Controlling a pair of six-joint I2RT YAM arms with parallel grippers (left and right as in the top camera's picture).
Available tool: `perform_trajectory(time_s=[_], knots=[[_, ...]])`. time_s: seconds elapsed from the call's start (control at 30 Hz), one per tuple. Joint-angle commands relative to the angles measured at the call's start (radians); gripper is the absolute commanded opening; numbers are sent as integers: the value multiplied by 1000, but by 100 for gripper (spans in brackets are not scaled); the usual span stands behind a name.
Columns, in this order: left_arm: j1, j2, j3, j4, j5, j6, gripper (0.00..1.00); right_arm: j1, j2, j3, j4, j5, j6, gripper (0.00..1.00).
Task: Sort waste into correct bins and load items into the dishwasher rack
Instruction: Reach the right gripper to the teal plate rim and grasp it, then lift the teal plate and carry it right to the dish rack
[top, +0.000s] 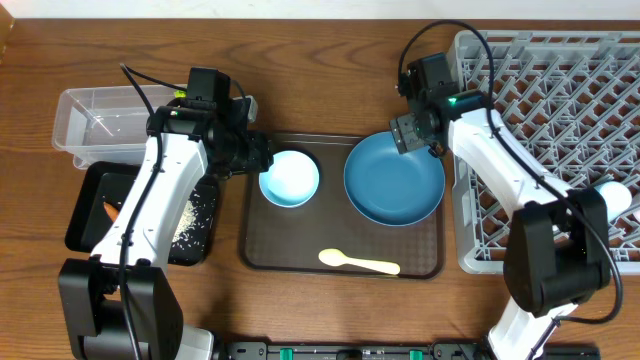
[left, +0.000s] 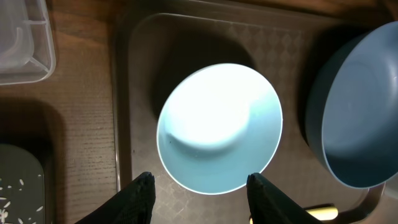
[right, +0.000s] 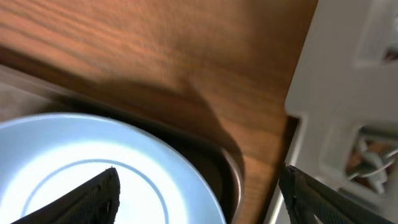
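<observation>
My right gripper lowers and eases back next onto the plate's far rim by the grey rack (right: 208, 200). The dark-blue plate's rim passes below and between the open fingers.
A light-blue bowl (top: 289, 178) and a dark-blue plate (top: 395, 180) sit on the brown tray (top: 340, 268), with a cream spoon (top: 358, 263) in front. My left gripper (top: 262, 155) is open above the bowl's left side; in the left wrist view the bowl (left: 217, 127) lies just ahead of the empty jaws (left: 200, 182). My right gripper (top: 415, 135) is open over the plate's far right rim; its jaws (right: 199, 177) straddle the plate's edge (right: 93, 168). The black tray (top: 90, 205) holds a carrot piece (top: 112, 210) and rice (top: 195, 220). The tissue and packet are out of view.
The clear tub (top: 100, 120) stands at the far left, behind the black tray. The grey rack (top: 560, 100) fills the right side, close to the brown tray's right edge; a pale object (top: 613, 195) lies in it, partly hidden by my right arm.
</observation>
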Motion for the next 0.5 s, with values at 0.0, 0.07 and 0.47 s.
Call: perform_trajectory(time_s=[0.0,0.07,0.47], knots=[[5,-6,1,-3,-13,13,50,3,7,5,-23,21,37,82],[5,-6,1,-3,-13,13,50,3,12,5,-55,16,37,83],[5,-6,1,-5,-13,13,50,3,68,4,-179,-9,33,82]])
